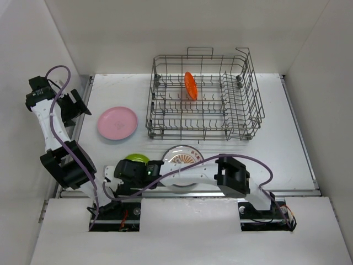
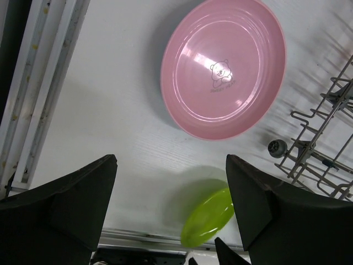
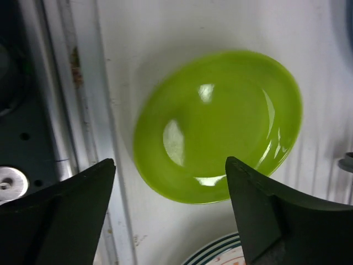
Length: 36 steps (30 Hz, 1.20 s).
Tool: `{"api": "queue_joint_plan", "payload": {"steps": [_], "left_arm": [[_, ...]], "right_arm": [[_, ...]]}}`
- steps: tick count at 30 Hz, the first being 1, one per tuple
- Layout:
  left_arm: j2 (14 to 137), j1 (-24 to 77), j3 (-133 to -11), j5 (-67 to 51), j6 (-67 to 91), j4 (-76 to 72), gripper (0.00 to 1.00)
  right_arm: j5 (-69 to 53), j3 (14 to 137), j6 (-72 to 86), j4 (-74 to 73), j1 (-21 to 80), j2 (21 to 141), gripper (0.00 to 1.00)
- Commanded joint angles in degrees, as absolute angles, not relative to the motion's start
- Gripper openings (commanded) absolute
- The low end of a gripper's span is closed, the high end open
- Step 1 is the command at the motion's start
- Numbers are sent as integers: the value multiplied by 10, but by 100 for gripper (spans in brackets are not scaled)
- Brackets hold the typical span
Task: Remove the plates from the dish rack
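I will lift my right gripper, swing it outward and then lower it onto that plate's upper edge (image 1: 190, 85), because only the orange-red plate is still standing in the rack.
The dish rack (image 1: 204, 99) stands at the back of the table with an orange-red plate (image 1: 190, 85) upright in its tines. A pink plate (image 1: 117, 122) lies flat to its left and also shows in the left wrist view (image 2: 223, 66). A lime-green plate (image 1: 136, 159) lies near the front edge, beside a white dark-rimmed plate (image 1: 182, 155). My right gripper (image 1: 124, 168) is open and empty just above the lime-green plate (image 3: 218, 124). My left gripper (image 1: 81, 105) is open and empty, raised at the far left. No blue plate is in view.
A rack corner with a small wheel (image 2: 276, 148) shows at the right of the left wrist view. The metal rail (image 3: 60, 110) of the table's front edge runs close beside the lime-green plate. The right arm (image 1: 187, 175) stretches across the front, over the white plate.
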State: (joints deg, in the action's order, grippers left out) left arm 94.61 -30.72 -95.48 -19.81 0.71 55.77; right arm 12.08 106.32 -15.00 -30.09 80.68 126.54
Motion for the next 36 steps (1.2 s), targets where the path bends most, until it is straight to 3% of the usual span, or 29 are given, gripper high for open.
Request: {"api": "queue_joint_plan", "payload": {"steps": [1,12,19,23,28,36], "left_arm": [[927,-307,-959,-209,11,554,78],[927,-319,-973,-204,11,564,78],[922,-355,-987,-231,11,570,79],[927,-355,-982,-237,11,570,79],[933,-355,-993,-232,11,577,79],[945,-355,-998,-244,6,587,79]], "right_arm": [[91,1108,-123,-311,809,1267,88],[90,1133,-102,-356,755,1137,91],[139,1141,-78,-376,640,1056,94],[176,1270,-25,-370,500,1097,94],[221,1396,38,-370,405,1218,94],[251,1358,113,-171,345,1293,86]]}}
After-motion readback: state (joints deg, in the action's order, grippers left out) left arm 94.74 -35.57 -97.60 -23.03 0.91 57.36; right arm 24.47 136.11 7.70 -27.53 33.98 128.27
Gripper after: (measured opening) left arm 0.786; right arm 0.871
